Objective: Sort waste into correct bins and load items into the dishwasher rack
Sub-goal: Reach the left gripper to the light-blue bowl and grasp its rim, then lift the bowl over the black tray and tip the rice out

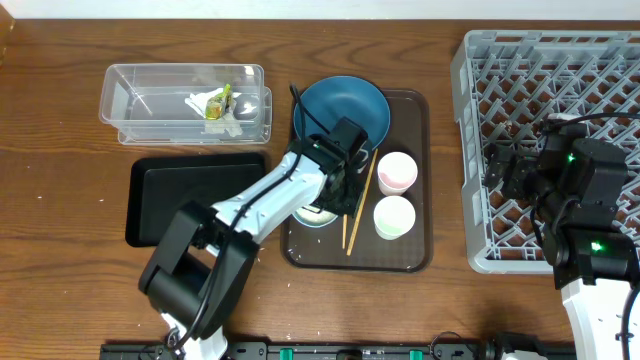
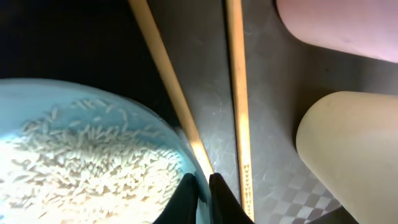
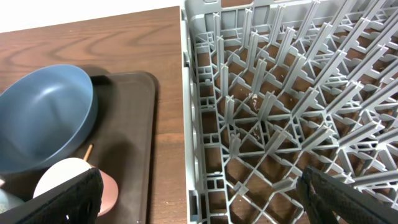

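The bowl [image 1: 318, 215] holds rice. I will lift it with my left gripper, tip it over the empty black tray [image 1: 185, 197], bring it down beside the chopsticks and then let go of it.
My left gripper [image 1: 335, 195] [image 2: 202, 186] is shut on the rim of the pale blue-white bowl [image 1: 318, 215] [image 2: 93, 155], which holds loose rice grains [image 2: 87, 162]. Two wooden chopsticks [image 1: 358, 205] [image 2: 239, 93] lie beside the bowl. A pink cup and a white cup [image 1: 397, 172] [image 1: 394, 216] stand to their right. The dark blue plate [image 1: 340, 108] [image 3: 43, 115] sits at the back of the brown tray. The crumpled wrapper [image 1: 218, 103] lies in the clear tub [image 1: 130, 95]. My right gripper [image 1: 510, 170] [image 3: 199, 180] is open and empty over the grey rack's [image 1: 550, 100] [image 3: 280, 93] left edge.
The bowl, plate, cups and chopsticks all rest on a dark brown serving tray [image 1: 415, 255] [image 3: 134, 124] at the table's middle. A shallow black tray [image 1: 190, 200] lies left of it, in front of the clear tub. The rack fills the right side.
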### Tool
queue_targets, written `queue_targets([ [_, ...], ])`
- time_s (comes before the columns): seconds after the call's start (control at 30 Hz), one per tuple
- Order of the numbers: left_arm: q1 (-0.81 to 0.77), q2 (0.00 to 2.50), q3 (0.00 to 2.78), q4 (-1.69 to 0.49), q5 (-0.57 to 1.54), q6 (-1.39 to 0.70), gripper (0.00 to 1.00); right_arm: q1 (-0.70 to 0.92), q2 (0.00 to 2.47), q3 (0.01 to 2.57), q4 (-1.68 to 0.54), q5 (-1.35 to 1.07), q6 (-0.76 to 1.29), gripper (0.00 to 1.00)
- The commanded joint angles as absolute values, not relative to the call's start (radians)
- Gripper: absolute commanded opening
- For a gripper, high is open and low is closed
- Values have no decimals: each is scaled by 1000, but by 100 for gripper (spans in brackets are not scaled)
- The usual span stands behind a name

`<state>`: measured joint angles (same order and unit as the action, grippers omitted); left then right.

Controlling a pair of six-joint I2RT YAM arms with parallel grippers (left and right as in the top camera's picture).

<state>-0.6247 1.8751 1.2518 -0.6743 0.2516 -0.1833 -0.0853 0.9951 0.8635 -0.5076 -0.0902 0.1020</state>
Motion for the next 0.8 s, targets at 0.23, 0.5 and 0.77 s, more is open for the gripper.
queue_targets([
  [0.23,-620,1786,1260,-731,136,-178,6,-65,995,883,-509,-95,99,99],
  [0.5,-562,1604,1260,-786,96,-178,6,-65,995,883,-508,-94,99,99],
  [0.77,-339,1502,1259,-887,166,-208,6,-65,995,883,-503,-95,99,99],
])
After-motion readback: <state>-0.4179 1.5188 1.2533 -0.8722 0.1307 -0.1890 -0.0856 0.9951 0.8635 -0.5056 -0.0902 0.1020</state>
